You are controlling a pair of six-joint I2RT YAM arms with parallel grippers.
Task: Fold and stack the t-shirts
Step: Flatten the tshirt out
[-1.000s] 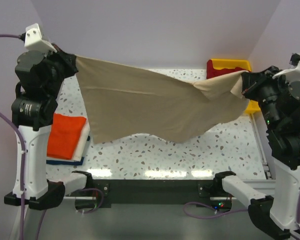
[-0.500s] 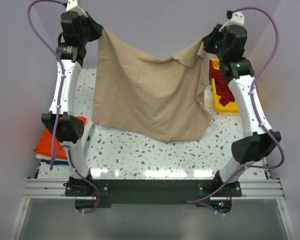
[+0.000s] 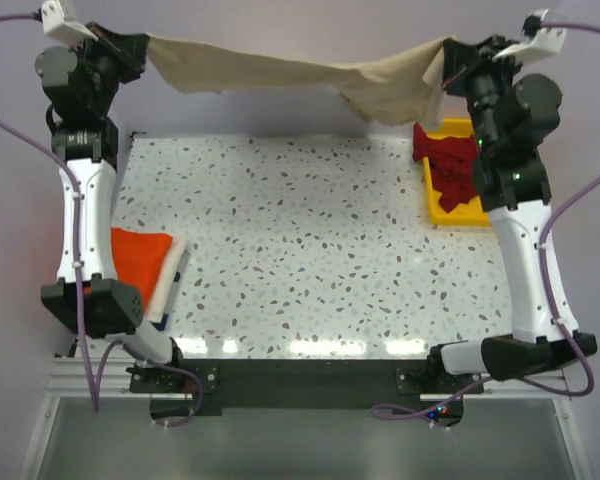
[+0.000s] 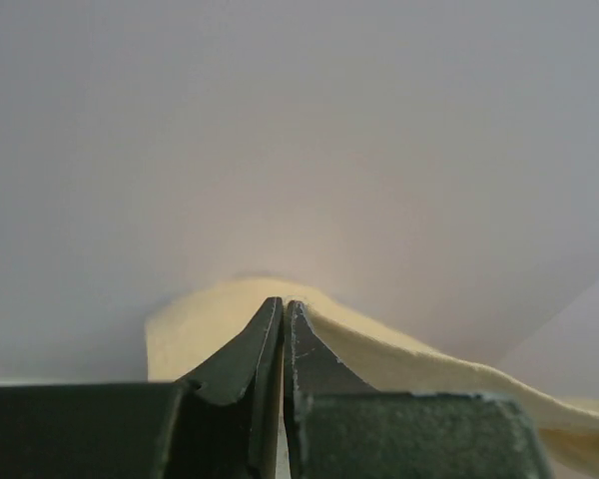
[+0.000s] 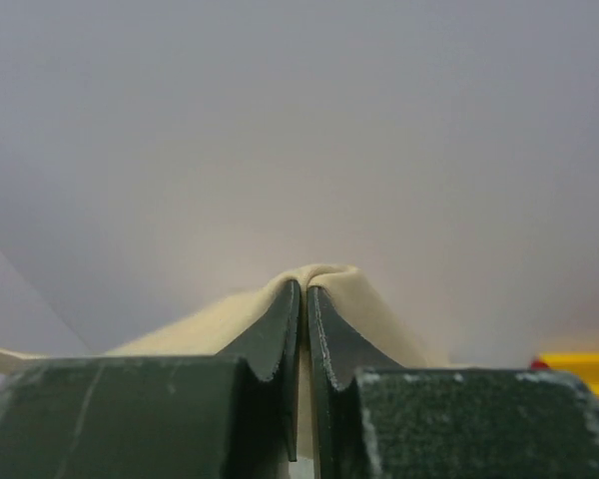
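Note:
Next, my left gripper comes down and back and releases its cloth on the tabletop spot beside the orange t-shirt, which lies below, nearer the base.
The beige t-shirt [image 3: 280,72] hangs stretched high between both arms, far above the table's back edge. My left gripper [image 3: 143,42] is shut on its left end; the cloth [image 4: 195,324] bulges around the closed fingers. My right gripper [image 3: 450,55] is shut on its right end, cloth [image 5: 324,277] pinched between the fingers. A folded bright orange t-shirt [image 3: 135,265] lies on a white and blue one [image 3: 170,285] at the table's left edge. Dark red t-shirts [image 3: 450,165] lie in the yellow tray [image 3: 450,210] at the right.
The speckled white table [image 3: 300,250] spreads below the raised shirt. The lilac back wall [image 3: 300,20] stands just behind the shirt. Both arm bases sit on the dark rail [image 3: 300,380] at the near edge.
Both grippers have risen and moved toward the back wall, lifting the beige shirt from hanging over the table to a thin, nearly flat band high at the back.

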